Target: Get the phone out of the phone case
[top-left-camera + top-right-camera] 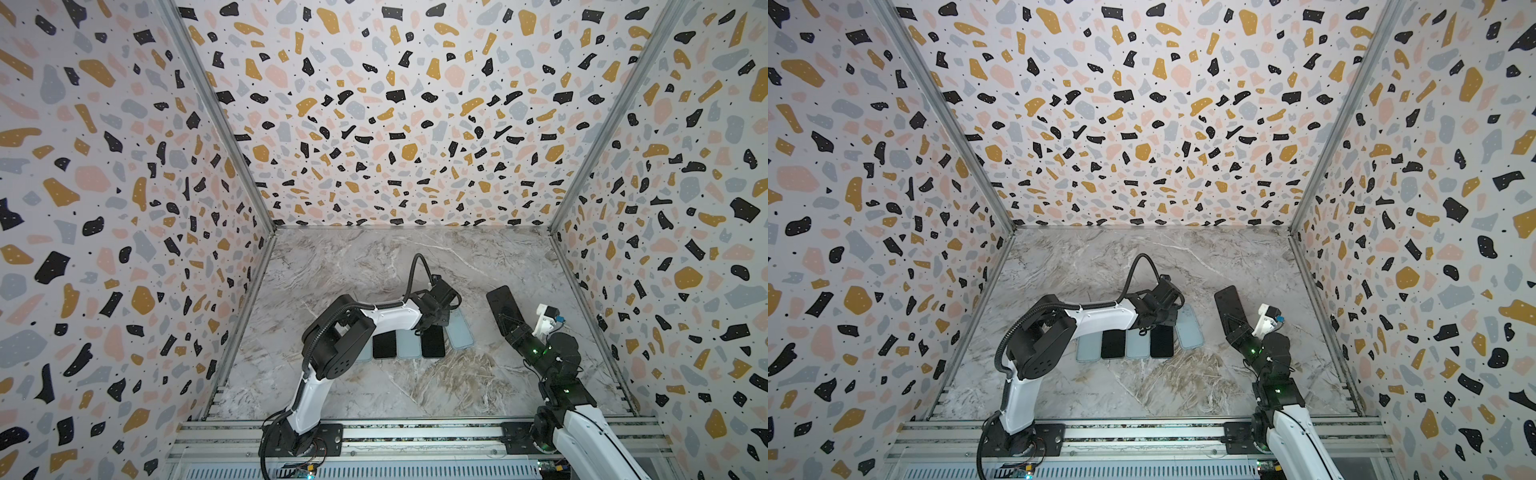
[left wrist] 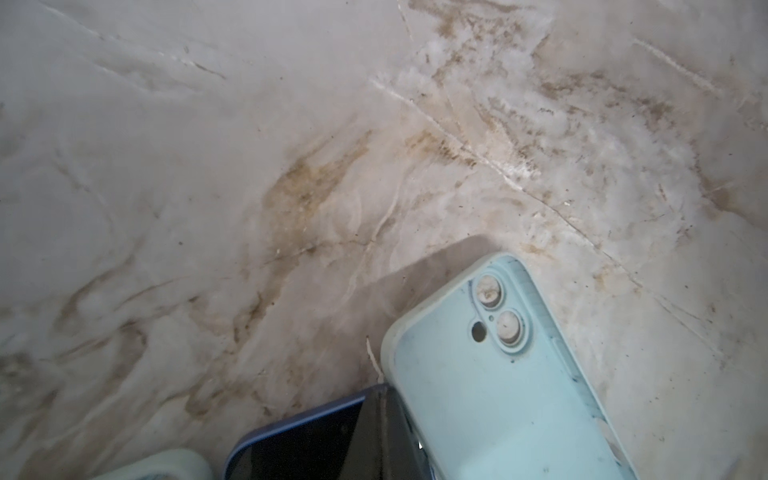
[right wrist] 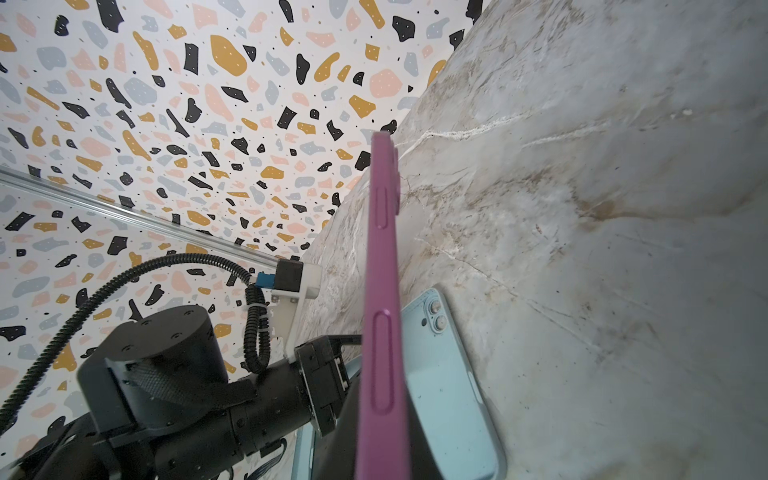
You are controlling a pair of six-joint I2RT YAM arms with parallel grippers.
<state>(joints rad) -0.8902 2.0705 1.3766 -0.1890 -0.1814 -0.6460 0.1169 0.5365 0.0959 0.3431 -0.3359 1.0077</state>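
My right gripper brings the phone across and down to the bare marble beside the third light blue case next. It releases the phone there, since that marble lies below it, toward the row.
In both top views my right gripper (image 1: pixel 510 322) (image 1: pixel 1236 326) holds a phone (image 1: pixel 500 300) (image 1: pixel 1229 305) off the table, tilted, with its dark screen up. The right wrist view shows its purple phone case (image 3: pixel 381 249) edge-on, with my right gripper (image 3: pixel 382 440) shut on its two faces. My left gripper (image 1: pixel 432 326) (image 1: pixel 1160 324) reaches over a row of phones and cases. In the left wrist view it (image 2: pixel 384 436) is shut, its dark tip wedged between a blue-edged phone (image 2: pixel 299 444) and a light blue case (image 2: pixel 490 395).
On the marble table (image 1: pixel 374 270), from left to right, lie a light blue case (image 1: pixel 1088 347), a black phone (image 1: pixel 384 345), a second light blue case (image 1: pixel 408 345), another black phone (image 1: pixel 433 341) and a third light blue case (image 1: pixel 459 330). Patterned walls (image 1: pixel 124 208) enclose three sides.
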